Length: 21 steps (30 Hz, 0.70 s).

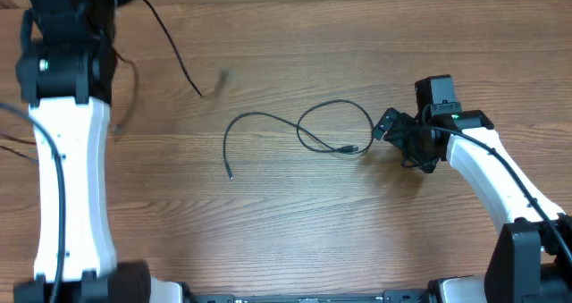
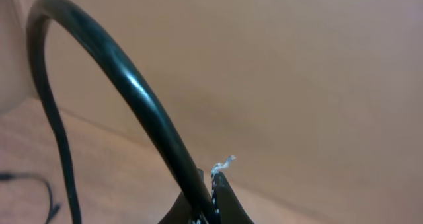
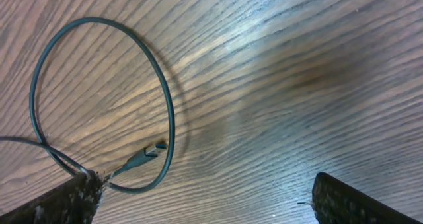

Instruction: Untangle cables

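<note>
The left gripper moves down toward the table (image 1: 150, 105) next, back and left in the overhead view, since the cable it holds hangs clear of the curled one.
One thin black cable (image 1: 259, 115) lies on the wooden table in a curl, with a loop (image 3: 165, 98) and a small silver-tipped plug (image 3: 149, 154) at its right end. My right gripper (image 1: 393, 129) sits just right of that loop and is open (image 3: 201, 184), with the plug and part of the loop seen between its fingers. The left fingertip (image 3: 86, 184) is next to the plug. A second black cable (image 1: 170, 44) hangs from the top left, its free end near the table. My left gripper (image 2: 210, 184) is shut on this cable (image 2: 132, 85), which arcs up and left from the jaws.
The left arm (image 1: 63, 160) stands tall along the table's left side, with thin robot wires (image 1: 125, 79) beside it. The right arm (image 1: 500, 173) reaches in from the lower right. A beige wall fills most of the left wrist view.
</note>
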### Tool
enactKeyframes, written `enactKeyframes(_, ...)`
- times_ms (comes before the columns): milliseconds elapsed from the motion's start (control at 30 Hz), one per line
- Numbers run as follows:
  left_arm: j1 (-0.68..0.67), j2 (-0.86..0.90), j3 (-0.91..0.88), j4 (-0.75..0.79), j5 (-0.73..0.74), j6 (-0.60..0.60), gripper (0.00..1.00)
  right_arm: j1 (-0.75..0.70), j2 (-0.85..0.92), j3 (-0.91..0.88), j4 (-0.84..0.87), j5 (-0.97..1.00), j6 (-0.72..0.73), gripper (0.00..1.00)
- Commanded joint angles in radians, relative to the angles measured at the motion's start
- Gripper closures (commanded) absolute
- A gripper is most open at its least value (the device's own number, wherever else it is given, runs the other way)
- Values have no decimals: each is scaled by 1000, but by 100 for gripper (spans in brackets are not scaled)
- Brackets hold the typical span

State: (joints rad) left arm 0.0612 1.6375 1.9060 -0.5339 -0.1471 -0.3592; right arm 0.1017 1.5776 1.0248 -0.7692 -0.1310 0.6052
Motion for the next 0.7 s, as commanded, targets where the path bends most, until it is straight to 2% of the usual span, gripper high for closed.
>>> enactKeyframes(0,44,52,8,79,3,-6,96,-1,-10,20,6,-9,-3,0)
enactKeyframes(167,100,113,7,98,197,-21,95,-1,-10,20,6,-9,-3,0)
enactKeyframes(367,139,220,7,-90,214,-2,96,-1,-10,20,6,-9,-3,0)
enactKeyframes(500,175,284,7,-241,134,-3,96,-1,-10,20,6,-9,-4,0)
enactKeyframes(667,233,326,7,-373,-47,-49,96,-1,-10,20,6,-9,-3,0)
